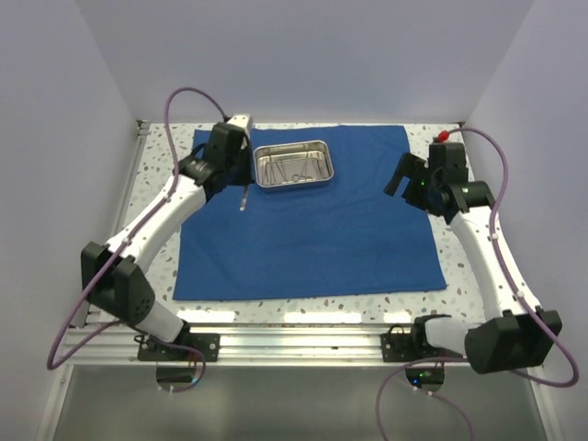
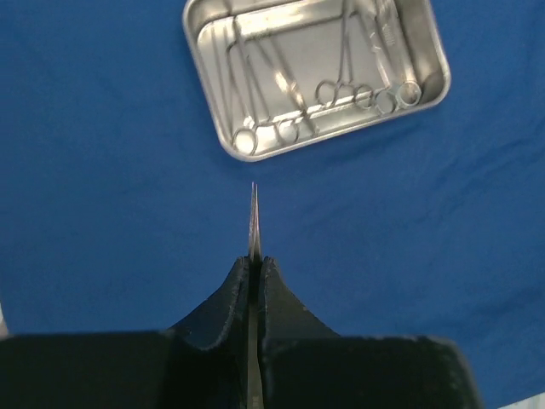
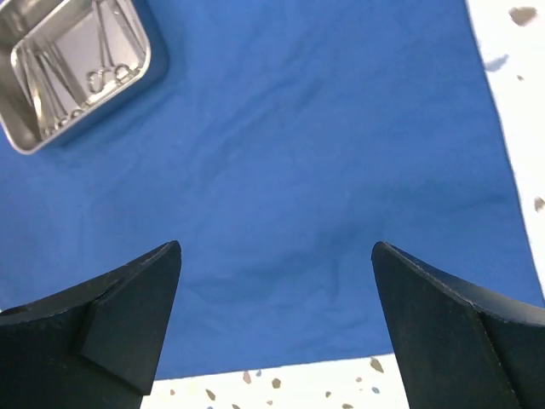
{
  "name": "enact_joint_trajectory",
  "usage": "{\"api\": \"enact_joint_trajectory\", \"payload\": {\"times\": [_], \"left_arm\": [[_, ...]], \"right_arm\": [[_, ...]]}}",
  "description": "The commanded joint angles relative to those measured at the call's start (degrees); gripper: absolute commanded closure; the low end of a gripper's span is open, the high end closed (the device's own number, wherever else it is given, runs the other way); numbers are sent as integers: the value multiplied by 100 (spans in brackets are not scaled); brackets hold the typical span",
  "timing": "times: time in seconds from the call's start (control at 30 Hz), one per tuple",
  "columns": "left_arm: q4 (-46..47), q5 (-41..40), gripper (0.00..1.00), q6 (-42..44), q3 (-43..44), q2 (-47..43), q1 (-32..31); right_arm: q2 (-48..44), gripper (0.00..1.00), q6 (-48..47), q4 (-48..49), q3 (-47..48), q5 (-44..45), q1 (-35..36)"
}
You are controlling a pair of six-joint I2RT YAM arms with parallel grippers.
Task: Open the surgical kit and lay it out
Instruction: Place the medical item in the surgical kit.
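Next, my left gripper will move back and down, then release the scalpel (image 2: 254, 217), because the cloth's bare near part lies back from the gripper and below it.
The royal-blue cloth wrap (image 1: 312, 220) lies spread flat on the table. The shiny steel tray (image 1: 293, 165) stands on its far part and holds several ring-handled clamps (image 2: 341, 89). My left gripper (image 2: 255, 260) is shut on a slim silver scalpel (image 2: 254, 217), whose tip points toward the tray's near edge (image 2: 255, 158); in the top view the gripper (image 1: 243, 188) hangs over the cloth just left of the tray. My right gripper (image 3: 277, 251) is open and empty above the cloth's right edge (image 3: 494, 170). It shows in the top view (image 1: 401, 179) too.
The speckled white tabletop (image 1: 303, 303) shows around the cloth. White enclosure walls (image 1: 55, 138) stand left, right and behind. An aluminium rail (image 1: 294, 340) runs along the near edge with both arm bases. The tray also shows at the upper left of the right wrist view (image 3: 72, 68).
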Motion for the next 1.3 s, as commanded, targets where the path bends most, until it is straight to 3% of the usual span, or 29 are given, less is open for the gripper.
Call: {"api": "enact_joint_trajectory", "payload": {"times": [0.0,0.3,0.63,0.67,0.7,0.77,0.8,0.9,0.97,1.13,1.27], "left_arm": [[-266,-430,100,-355,-1276,-573,-10],[762,-71,100,-1024,-3335,-1550,-71],[1404,-317,100,-1552,-4067,-1375,-186],[1413,-317,95,-1552,-4084,-1287,-186],[1422,-308,75,-1535,-4093,-1260,-186],[1431,-325,56,-1517,-4102,-1190,-212],[1440,-325,36,-1500,-4085,-1190,-221],[1273,-448,11,-1430,-3814,-1172,-230],[1098,-510,1,-1368,-3576,-1128,-230],[536,-633,0,-1175,-2469,-909,-230],[192,-703,0,-1078,-1765,-943,-230]], "right_arm": [[457,1,50,737,660,-233,160],[1461,1,-100,693,1926,-92,731],[1821,1,-311,534,2376,-83,793],[1856,1,-311,552,2402,-83,819],[1935,1,-319,570,2481,-83,846],[2032,1,-407,561,2604,4,933],[2154,1,-494,544,2753,48,969],[2601,1,-714,438,3261,206,1127],[3006,1,-855,150,3962,259,1311],[4665,3,-882,-607,5591,471,1636],[5632,10,-882,-862,6775,409,1751]]}}
